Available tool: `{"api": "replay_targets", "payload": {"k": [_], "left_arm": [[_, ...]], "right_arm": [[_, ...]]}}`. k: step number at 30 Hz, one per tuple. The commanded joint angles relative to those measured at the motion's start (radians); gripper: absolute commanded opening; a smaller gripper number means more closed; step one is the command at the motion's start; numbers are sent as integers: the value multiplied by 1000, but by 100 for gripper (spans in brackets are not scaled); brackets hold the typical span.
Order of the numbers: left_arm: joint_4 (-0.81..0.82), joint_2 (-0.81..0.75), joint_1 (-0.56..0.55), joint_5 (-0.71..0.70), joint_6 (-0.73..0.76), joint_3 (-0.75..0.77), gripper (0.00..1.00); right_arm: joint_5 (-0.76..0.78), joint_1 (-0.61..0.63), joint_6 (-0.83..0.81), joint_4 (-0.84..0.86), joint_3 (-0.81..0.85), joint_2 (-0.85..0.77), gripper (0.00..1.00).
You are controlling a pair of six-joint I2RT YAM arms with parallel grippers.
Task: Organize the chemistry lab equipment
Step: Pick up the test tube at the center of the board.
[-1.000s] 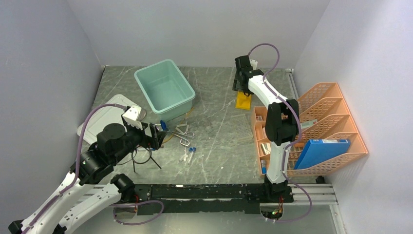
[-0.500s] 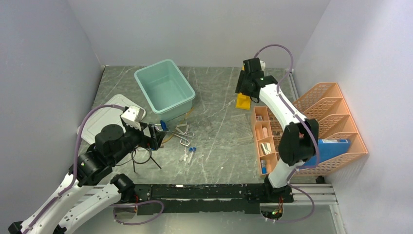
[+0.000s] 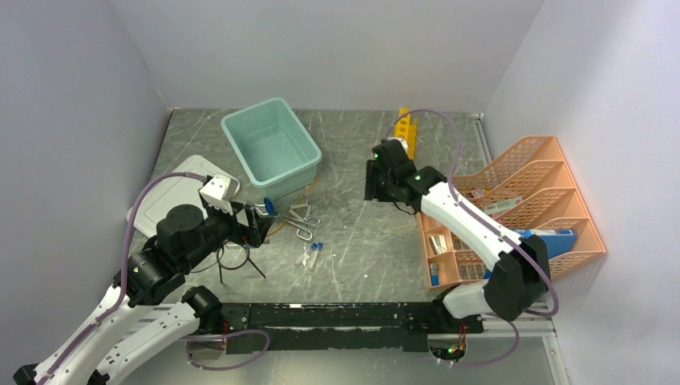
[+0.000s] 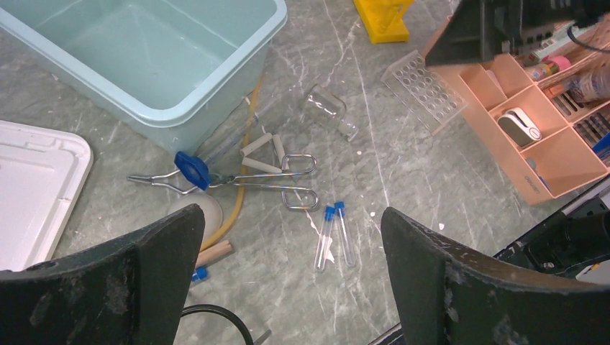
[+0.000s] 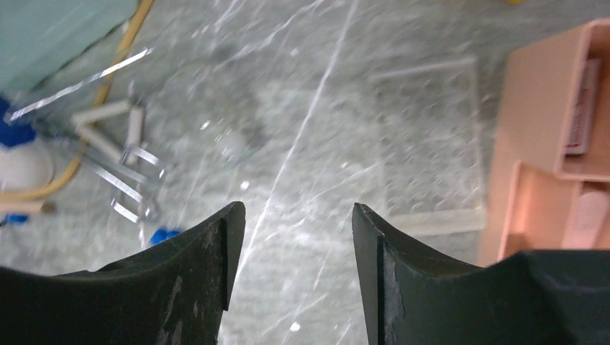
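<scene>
My right gripper moves back and down onto the nearer blue-capped tube's clear body [image 3: 313, 258] next, as that lies below it, to the left in the top view.
The yellow test-tube rack [image 3: 407, 131] stands at the back of the table, apart from both grippers; it also shows in the left wrist view [image 4: 381, 16]. My right gripper [image 3: 374, 186] is open and empty over the table's middle [image 5: 296, 215]. My left gripper [image 3: 258, 226] is open and empty above the clutter [image 4: 290, 215]. Below it lie two blue-capped tubes [image 4: 332, 233], silver tongs [image 4: 277, 180], the tan hose [image 4: 243, 180], a wooden stick [image 4: 214, 253] and the black ring stand [image 3: 236, 258].
The teal tub [image 3: 271, 151] sits at the back left, its white lid [image 3: 164, 200] to the left. The orange organiser [image 3: 521, 200] fills the right side. A clear well plate [image 4: 426, 90] and a glass jar [image 4: 327, 110] lie mid-table.
My right gripper has pulled away from the yellow rack, moving toward the near left over the table's middle; the rack now shows more, though its front end is still hidden behind the gripper. My left arm has hardly moved.
</scene>
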Motion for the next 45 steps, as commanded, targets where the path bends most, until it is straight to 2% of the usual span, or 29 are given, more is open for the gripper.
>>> {"api": "replay_targets", "payload": {"k": [1,9,15,23,33,45], "left_arm": [[22,3,0,15,14,-5,96],[22,12,2,17,13,-4,96],[22,13,2,16,14,-4,96],[24,9,4,21,15,-6,96],[24,0,5,23,15,-6,96],[27,-20,5,28,17,-7,96]], "right_arm": [[-38,121,69,15,-72,-83,60],[-69,324,215,80,-174,-91,57],[-23,458,293,90,-163,-15,55],[23,572,387,117,-116,116,50],[133,627,521,102,-30,271,45],[162,650,610,96,14,390,39]]}}
